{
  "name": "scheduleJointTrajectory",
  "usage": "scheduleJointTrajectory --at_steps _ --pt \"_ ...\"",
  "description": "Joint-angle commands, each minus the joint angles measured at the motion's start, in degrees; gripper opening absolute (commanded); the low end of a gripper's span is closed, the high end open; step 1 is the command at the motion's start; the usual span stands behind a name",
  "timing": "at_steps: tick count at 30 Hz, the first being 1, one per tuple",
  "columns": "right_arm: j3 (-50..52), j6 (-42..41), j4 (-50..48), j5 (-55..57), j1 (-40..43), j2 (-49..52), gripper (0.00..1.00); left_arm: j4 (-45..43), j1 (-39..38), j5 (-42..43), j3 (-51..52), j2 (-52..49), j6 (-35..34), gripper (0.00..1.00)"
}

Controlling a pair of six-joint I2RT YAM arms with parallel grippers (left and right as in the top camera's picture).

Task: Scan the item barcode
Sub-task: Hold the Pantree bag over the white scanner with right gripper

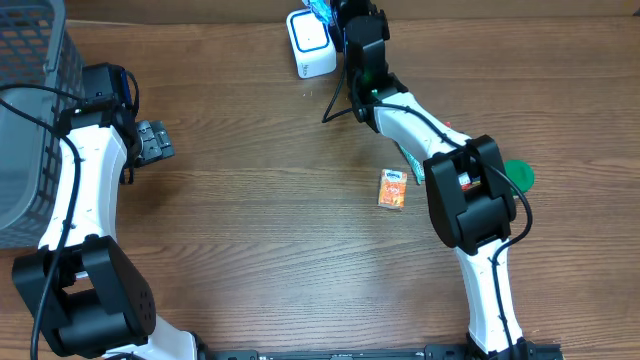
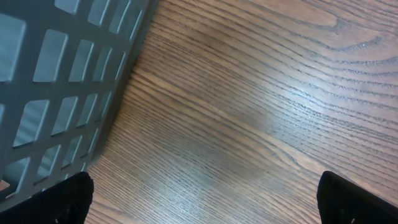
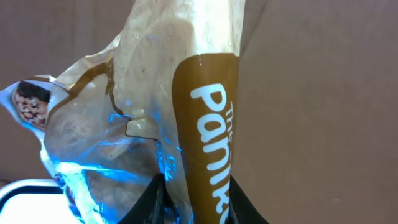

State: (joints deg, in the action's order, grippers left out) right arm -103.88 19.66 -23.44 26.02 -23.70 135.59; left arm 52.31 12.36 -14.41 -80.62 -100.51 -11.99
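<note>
My right gripper sweeps over the scanner [image 1: 310, 42] next, then back and down, and releases the packet by the orange box [image 1: 393, 189], since that lies below and back from it.
The item, a cream and brown snack packet [image 3: 180, 93] with white lettering, fills the right wrist view. My right gripper [image 3: 196, 202] is shut on its lower end, and blue light glows on the wrapper's left side. Overhead, the right gripper [image 1: 345, 15] holds the packet [image 1: 320, 10] at the table's far edge, just above and right of a white scanner [image 1: 310, 42]. The scanner's white top [image 3: 25, 196] shows at the lower left of the right wrist view. No barcode is visible. My left gripper [image 1: 155, 140] is open over bare wood, with nothing between its fingers [image 2: 68, 199].
A grey mesh basket [image 1: 30, 110] stands at the far left, close beside the left gripper [image 2: 205, 199] and its wall [image 2: 56, 81]. A small orange box [image 1: 392, 189], a teal packet [image 1: 410, 160] and a green round object [image 1: 519, 175] lie near the right arm.
</note>
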Motion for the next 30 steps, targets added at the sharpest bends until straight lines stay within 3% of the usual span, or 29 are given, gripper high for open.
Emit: scheduleJointTrajectory --at_steps 1,7,30 --pt "-0.98 2.75 -0.90 2.73 -0.66 0.26 0.04 -0.07 -0.37 -0.59 -0.85 0.87 0.22 1.00" --pt "-0.98 3.34 -1.62 11.91 -1.42 0.31 0.04 -0.07 -0.37 -0.59 -0.85 0.87 0.22 1.00" --pt "-0.98 1.16 7.56 6.64 -3.89 0.96 0.04 -0.07 -0.37 -0.59 -0.85 0.87 0.22 1.00"
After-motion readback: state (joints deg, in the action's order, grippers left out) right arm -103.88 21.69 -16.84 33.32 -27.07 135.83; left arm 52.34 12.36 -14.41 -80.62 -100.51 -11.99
